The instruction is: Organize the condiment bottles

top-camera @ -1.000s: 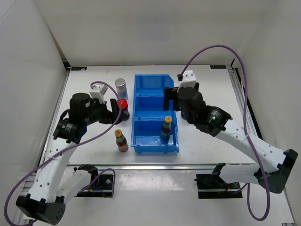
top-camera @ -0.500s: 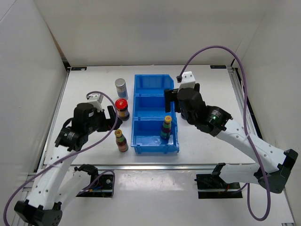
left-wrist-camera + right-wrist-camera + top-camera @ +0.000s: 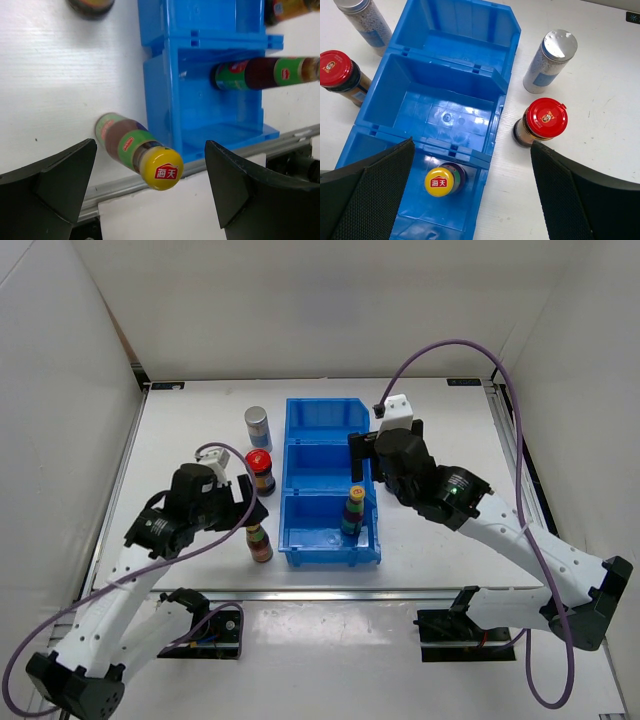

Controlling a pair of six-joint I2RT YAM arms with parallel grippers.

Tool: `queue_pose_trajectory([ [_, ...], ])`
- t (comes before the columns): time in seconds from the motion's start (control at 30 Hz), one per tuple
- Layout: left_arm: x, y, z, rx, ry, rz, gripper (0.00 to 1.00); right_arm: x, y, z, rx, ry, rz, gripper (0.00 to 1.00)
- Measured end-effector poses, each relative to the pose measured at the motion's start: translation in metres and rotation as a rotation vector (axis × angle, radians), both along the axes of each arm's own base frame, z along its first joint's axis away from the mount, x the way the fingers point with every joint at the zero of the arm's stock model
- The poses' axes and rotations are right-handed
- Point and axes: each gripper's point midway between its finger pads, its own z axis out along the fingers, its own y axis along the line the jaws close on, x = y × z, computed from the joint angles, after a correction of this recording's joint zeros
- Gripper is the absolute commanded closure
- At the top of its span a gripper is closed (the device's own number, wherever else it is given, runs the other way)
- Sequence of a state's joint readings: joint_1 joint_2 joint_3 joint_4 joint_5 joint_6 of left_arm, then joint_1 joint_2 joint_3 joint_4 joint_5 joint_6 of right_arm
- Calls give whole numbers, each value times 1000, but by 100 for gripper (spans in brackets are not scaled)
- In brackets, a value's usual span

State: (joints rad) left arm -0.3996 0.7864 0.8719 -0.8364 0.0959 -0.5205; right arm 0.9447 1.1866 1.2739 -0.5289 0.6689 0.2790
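Note:
My left gripper will next move down and toward the bin (image 3: 318, 455) and close around the slim banded bottle below its yellow cap (image 3: 259, 541), because its open fingers are still above the bottle.
A blue bin (image 3: 318, 455) stands mid-table. One yellow-capped bottle (image 3: 258, 540) stands on the table left of the bin's near end. My left gripper (image 3: 248, 508) hovers open above it, its cap (image 3: 160, 172) showing between my wide-apart fingers, untouched. A second yellow-capped bottle (image 3: 352, 510) stands in the bin's near compartment (image 3: 440, 182). Left of the bin stand a red-lidded jar (image 3: 260, 469) and a silver-capped bottle (image 3: 257, 425). My right gripper (image 3: 367, 462) hangs open over the bin's right wall. Right of the bin stand another red-lidded jar (image 3: 545, 120) and another silver-capped bottle (image 3: 552, 60).
The bin's middle compartment (image 3: 440, 107) and far compartment (image 3: 465, 30) hold nothing. The table's near edge rail (image 3: 115, 187) runs just below the left yellow-capped bottle. White walls close in the table at the back and both sides.
My left arm has drawn back from the red-lidded jar toward the near edge and now hangs over the yellow-capped bottle on the table. My right arm has barely moved.

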Motion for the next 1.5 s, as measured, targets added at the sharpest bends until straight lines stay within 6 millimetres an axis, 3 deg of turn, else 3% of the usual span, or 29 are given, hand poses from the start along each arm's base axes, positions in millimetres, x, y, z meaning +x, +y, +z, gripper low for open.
queue_pose_trajectory([
  [0.43, -22, -27, -38, 146, 149, -100, 2, -1, 0, -8, -12, 15, 5, 0],
  [0.5, -23, -28, -46, 181, 173, -98, 15, -2, -1, -10, -17, 19, 5, 0],
  [0.6, -20, -23, -54, 233, 182, -74, 26, -3, -1, -14, -26, 27, 7, 0],
  [0.8, -10, -9, -55, 303, 145, -2, 34, -4, -1, -15, -28, 32, 12, 0],
  [1.07, 2, 1, -47, 392, 113, 5, 75, -5, -2, -25, -47, 52, 17, 0],
  [1.2, 8, 3, -33, 427, 85, -9, 89, -5, 0, -28, -54, 57, 18, 0],
  [1.33, 23, -3, 4, 420, 3, -24, 89, -5, 0, -28, -54, 59, 19, 0],
  [1.5, 46, -24, 56, 359, -102, -49, 89, -2, -4, -28, -54, 59, 4, 0],
])
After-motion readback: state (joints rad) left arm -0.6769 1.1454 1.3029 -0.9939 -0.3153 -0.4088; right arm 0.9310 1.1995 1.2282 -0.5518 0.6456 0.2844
